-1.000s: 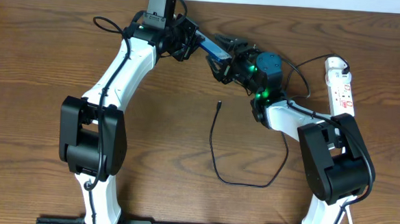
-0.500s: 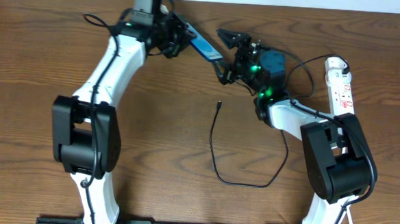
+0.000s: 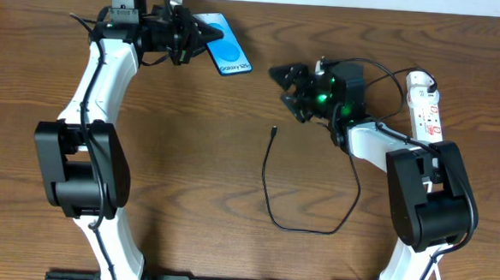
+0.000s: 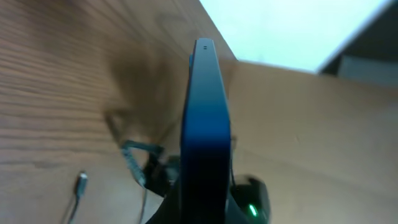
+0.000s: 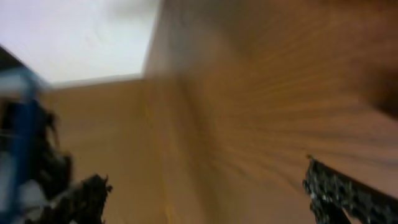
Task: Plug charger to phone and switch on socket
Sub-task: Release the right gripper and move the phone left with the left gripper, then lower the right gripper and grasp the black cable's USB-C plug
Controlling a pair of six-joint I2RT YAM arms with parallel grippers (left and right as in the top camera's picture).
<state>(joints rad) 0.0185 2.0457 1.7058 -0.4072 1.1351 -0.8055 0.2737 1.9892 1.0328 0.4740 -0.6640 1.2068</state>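
My open right gripper moves back and down onto the charger's black connector (image 3: 273,132) next, since it lies free on the tabletop, below and back of the gripper.
My left gripper (image 3: 195,36) is shut on the phone (image 3: 223,42), a slim blue-screened smartphone held at the far left of the table. In the left wrist view the phone (image 4: 205,124) shows edge-on between the jaws. My right gripper (image 3: 289,89) is open and empty, right of the phone; its two fingers (image 5: 205,196) stand wide apart in the blurred right wrist view. The charger (image 3: 269,188), a thin black cable, loops on the table with its plug tip (image 3: 274,131) free, below the right gripper. The socket (image 3: 427,106), a white power strip, lies at the far right.
The right arm's own black cable (image 3: 382,83) arcs between the right wrist and the socket. The table's far edge runs just behind both grippers. The charger's plug tip also shows at the lower left of the left wrist view (image 4: 81,185).
My left gripper has swung left with the phone, away from the right gripper, and the screen now faces up. The right gripper has let go and drawn slightly right and down.
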